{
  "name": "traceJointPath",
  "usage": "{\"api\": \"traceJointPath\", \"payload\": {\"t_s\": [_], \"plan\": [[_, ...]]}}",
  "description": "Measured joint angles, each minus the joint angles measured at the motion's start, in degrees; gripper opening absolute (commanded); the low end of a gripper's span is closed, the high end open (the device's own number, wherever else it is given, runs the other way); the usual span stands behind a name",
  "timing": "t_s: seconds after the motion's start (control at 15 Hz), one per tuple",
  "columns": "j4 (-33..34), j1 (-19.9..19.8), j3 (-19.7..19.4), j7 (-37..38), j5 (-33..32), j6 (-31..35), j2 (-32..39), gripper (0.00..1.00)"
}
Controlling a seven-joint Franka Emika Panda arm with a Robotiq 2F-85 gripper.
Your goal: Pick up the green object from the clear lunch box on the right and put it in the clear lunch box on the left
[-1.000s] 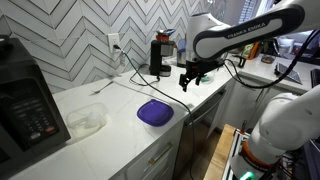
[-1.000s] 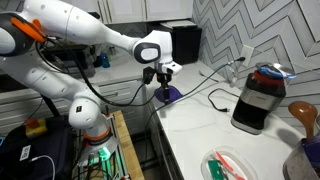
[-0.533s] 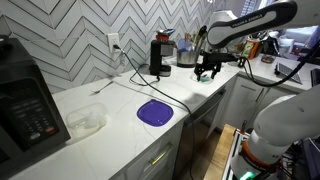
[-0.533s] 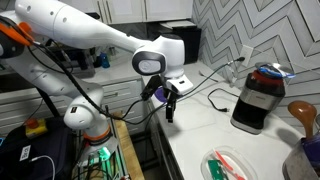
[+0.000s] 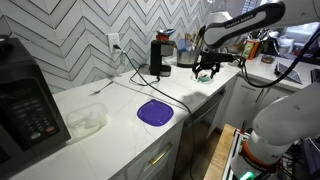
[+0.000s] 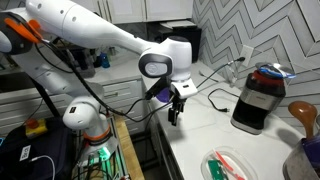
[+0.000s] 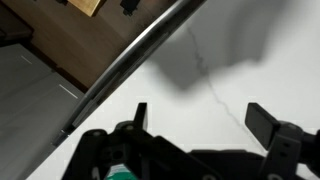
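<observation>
The green object lies off to the side of the robot's open gripper, past bare counter, so the gripper will next move over to the lunch box by the blender and go down onto the object.
My gripper hangs open and empty over the white counter, past the purple lid; it also shows in an exterior view. In the wrist view the gripper has its two dark fingers spread wide with only bare counter between them. A clear lunch box holding a green object and something red sits at the counter's near end, apart from the gripper. Another clear lunch box, apparently empty, sits near the microwave.
A black microwave stands at one end of the counter. A coffee machine and a cable are by the tiled wall. A pot of utensils stands near the lunch box with the green and red objects. The counter's front edge runs diagonally.
The arm has swung farther away from the purple lid, along the counter toward the end with the filled lunch box. The gripper stayed open and empty.
</observation>
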Motion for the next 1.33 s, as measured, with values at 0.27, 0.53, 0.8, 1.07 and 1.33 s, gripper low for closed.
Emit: {"api": "traceJointPath", "payload": {"t_s": [0.27, 0.53, 0.8, 1.07, 1.33], "plan": [[6.94, -5.33, -6.49, 1.20, 0.09, 4.45, 9.09, 1.00], [14.85, -6.66, -10.28, 7.45, 1.19, 6.44, 18.24, 1.00], [21.73, -6.06, -10.70, 18.59, 2.96, 6.65, 25.59, 1.00], [25.82, -4.76, -11.51, 31.29, 3.36, 6.93, 31.25, 1.00], [26.48, -3.90, -13.22, 42.89, 3.37, 8.58, 33.67, 0.76]]}}
